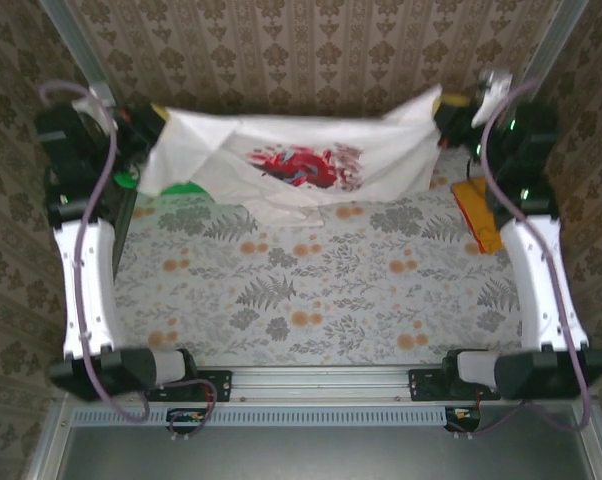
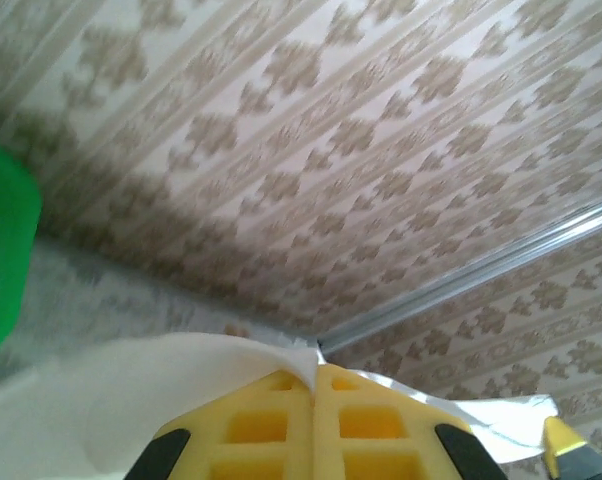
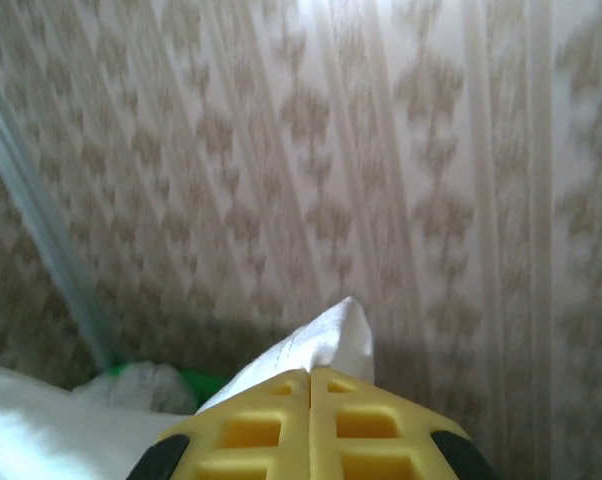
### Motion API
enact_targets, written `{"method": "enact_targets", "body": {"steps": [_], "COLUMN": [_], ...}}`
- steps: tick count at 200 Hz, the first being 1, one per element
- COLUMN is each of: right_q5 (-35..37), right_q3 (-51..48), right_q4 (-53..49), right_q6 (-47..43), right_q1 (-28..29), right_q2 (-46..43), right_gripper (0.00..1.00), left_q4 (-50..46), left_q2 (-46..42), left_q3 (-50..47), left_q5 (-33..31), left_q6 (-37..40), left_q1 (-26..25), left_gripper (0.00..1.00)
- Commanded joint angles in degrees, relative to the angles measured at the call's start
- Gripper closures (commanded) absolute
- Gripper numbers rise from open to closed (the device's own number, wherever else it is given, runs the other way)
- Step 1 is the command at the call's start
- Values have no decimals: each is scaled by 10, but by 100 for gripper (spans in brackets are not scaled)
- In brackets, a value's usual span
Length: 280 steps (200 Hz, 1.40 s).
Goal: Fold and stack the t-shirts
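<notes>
My right gripper holds the top of the t-shirt. Next, I will bring it down and back to release it on the tablecloth.
An off-white t-shirt (image 1: 301,160) with a red splashy print hangs stretched in the air across the back of the table. My left gripper (image 1: 159,117) is shut on its left corner and my right gripper (image 1: 443,104) on its right corner. In the left wrist view the yellow left gripper (image 2: 313,388) pinches white cloth (image 2: 121,400). In the right wrist view the right gripper (image 3: 309,378) clamps a peak of the t-shirt (image 3: 321,340). An orange t-shirt (image 1: 478,214) lies folded at the table's right edge.
A green plastic basket (image 1: 171,190) sits at the back left behind the hanging shirt, seen also as the basket (image 2: 1,260) in the left wrist view. The leaf-patterned tablecloth (image 1: 311,300) covers the table. Patterned walls surround the back and sides.
</notes>
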Motion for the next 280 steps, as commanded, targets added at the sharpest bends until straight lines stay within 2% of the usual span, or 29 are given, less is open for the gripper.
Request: {"method": "enact_targets", "body": {"steps": [1,18,32,47,57,72,80,88,99,117,150,194,244,280], "right_q5": [-38,-34,-27,32,57,87,127,167,215,203,193,186,136,122], "right_q3": [-187,-338,-438,-515,-558,-587,-581,-570,-557,-537,-512,-516,-510,-503], "right_q4": [49,52,41,7,-7,-62,-109,-143,-159,-144,-156,-181,-141,-152], "right_q6": [6,26,39,78,116,143,138,123,126,122,196,320,356,388], "right_q1": [14,48,84,125,144,151,150,151,149,149,153,179,183,182], "right_q2": [-106,-177,-226,-275,-307,-354,-378,-396,-406,-379,-274,-198,-101,-88], "right_gripper": [100,100,99,95,82,47,34,27,23,20,23,43,57,80], "left_q4": [-16,-44,-78,-111,-115,-103,-94,-86,-79,-85,-132,-151,-137,-147], "left_q2": [-90,-150,-178,-202,-211,-209,-202,-195,-185,-168,-181,-188,-174,-179], "left_q3": [-146,-289,-370,-439,-479,-522,-539,-551,-559,-553,-538,-544,-548,-544], "left_q5": [-17,-18,-5,-13,-20,-22,-21,-26,-32,-32,-63,-52,-18,-10], "left_q6": [17,18,23,36,37,40,43,45,46,60,98,123,129,137], "left_q1": [-9,-13,-14,-13,-10,-3,1,6,9,13,34,77,93,104], "left_gripper": [100,100,100,100,100,100,100,100,100,100,100,100,100,100]}}
